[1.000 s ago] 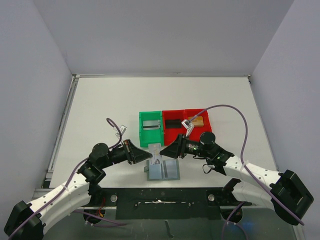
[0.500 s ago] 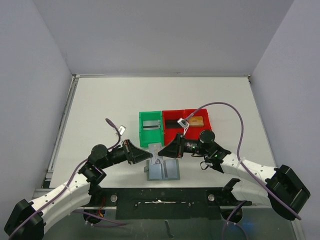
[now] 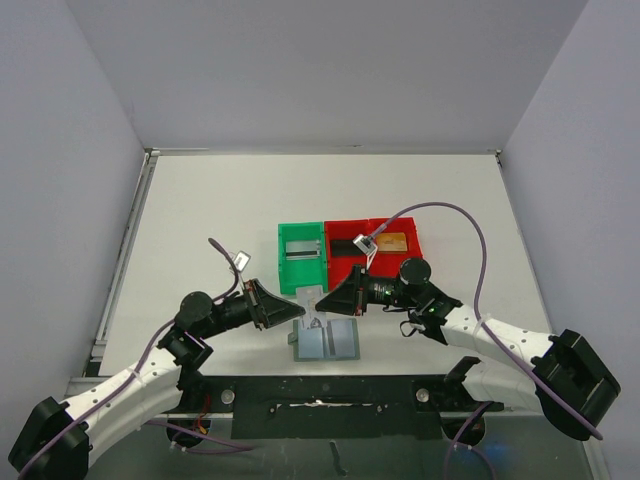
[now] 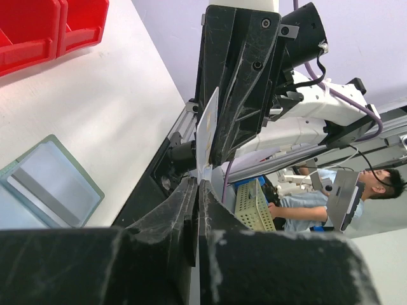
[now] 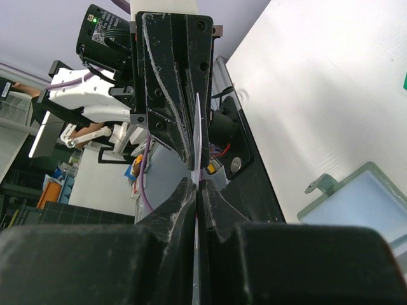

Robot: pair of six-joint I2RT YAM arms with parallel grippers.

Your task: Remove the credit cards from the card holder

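Next, my right gripper moves outward over the green bin (image 3: 303,249), turns downward, lowers the pale card inside and releases it, since a grey card lies there.
The card holder (image 3: 328,341) lies open and flat on the table near the front edge; it also shows in the left wrist view (image 4: 48,185) and the right wrist view (image 5: 363,204). One pale credit card (image 3: 309,299) is held flat in the air just above and behind it, between both grippers. My left gripper (image 3: 294,309) is shut on one end of the card (image 4: 206,128). My right gripper (image 3: 336,297) is shut on the other end, where the card (image 5: 197,124) shows edge-on. The two grippers (image 4: 198,185) (image 5: 199,185) face each other, nearly touching.
A green bin (image 3: 302,256) with a grey card in it stands behind the grippers. Two red bins (image 3: 352,251) (image 3: 396,244) stand to its right, with a dark item and a gold card. The red bins also show in the left wrist view (image 4: 44,28).
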